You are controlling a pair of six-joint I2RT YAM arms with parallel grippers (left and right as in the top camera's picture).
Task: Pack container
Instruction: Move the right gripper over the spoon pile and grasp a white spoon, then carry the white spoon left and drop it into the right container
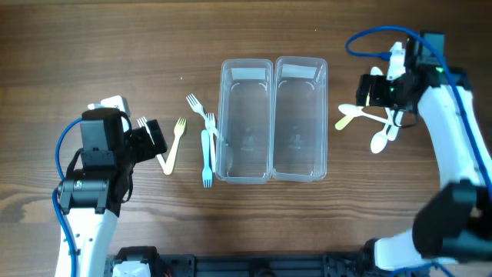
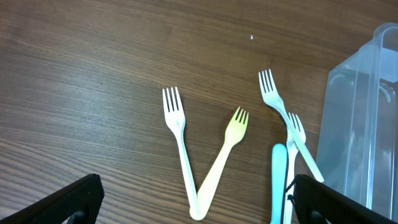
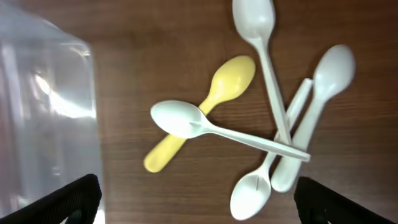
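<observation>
I should lower and turn my right gripper next so that it straddles the handle of the white spoon near its bowl, because that one white spoon lies across the yellow spoon (image 3: 205, 106).
The clear container (image 1: 273, 115), two long tubs joined side by side, stands empty at the table's middle. It also shows in the left wrist view (image 2: 360, 112) and the right wrist view (image 3: 43, 112). Left of it lie a white fork (image 2: 177, 137), a yellow fork (image 2: 227, 146), two crossed white forks (image 2: 283, 118) and a blue fork (image 1: 206, 158). Right of it lie a yellow spoon (image 3: 205, 106) and several white spoons (image 3: 280, 130). My left gripper (image 1: 154, 138) (image 2: 199, 205) is open above the fork handles. My right gripper (image 1: 377, 88) (image 3: 199, 199) is open above the spoons.
The table is dark brown wood (image 1: 92, 46). A blue cable (image 1: 377, 38) loops above the right arm. The black robot base (image 1: 231, 265) lies along the front edge.
</observation>
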